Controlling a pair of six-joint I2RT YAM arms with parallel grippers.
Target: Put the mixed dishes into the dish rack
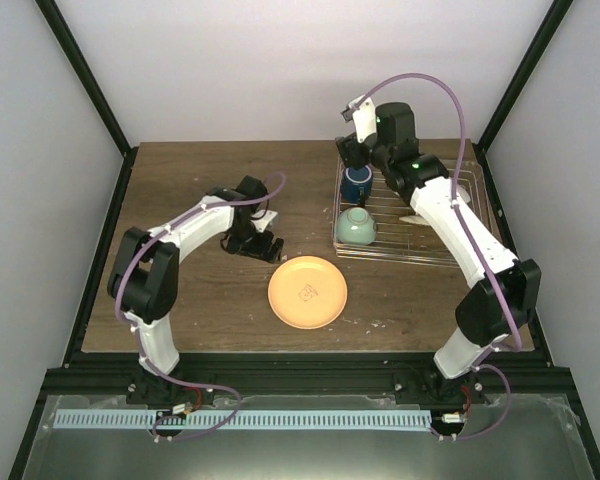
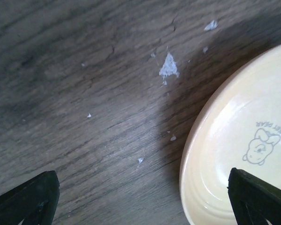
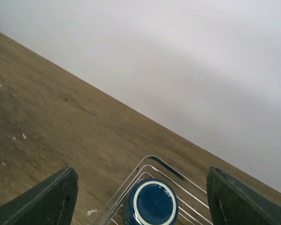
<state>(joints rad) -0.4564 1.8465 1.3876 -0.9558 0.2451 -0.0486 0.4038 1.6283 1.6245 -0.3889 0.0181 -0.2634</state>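
The left gripper shifts back toward the plate next and lowers to close astride the plate's rim (image 1: 282, 268) (image 2: 183, 183), as that rim runs nearer to one open finger.
A pale orange plate (image 1: 307, 292) with a small bear drawing lies flat on the wooden table; its left rim shows in the left wrist view (image 2: 234, 154). My left gripper (image 1: 267, 249) is open and low at the plate's left edge (image 2: 143, 201), with one finger over the plate and the other over bare wood. The silver wire dish rack (image 1: 435, 250) stands at the right. A dark blue mug (image 1: 357, 183) sits upside down in its far left corner (image 3: 152, 204). A mint-green bowl (image 1: 356, 226) sits in front of it. My right gripper (image 1: 355, 150) is open above the mug (image 3: 143, 187).
The white back wall (image 3: 187, 70) is close behind the rack. My right arm (image 1: 460, 230) crosses over the rack and hides part of it; a pale object (image 1: 413, 217) shows beside the arm. White chips (image 2: 168, 68) mark the wood near the plate.
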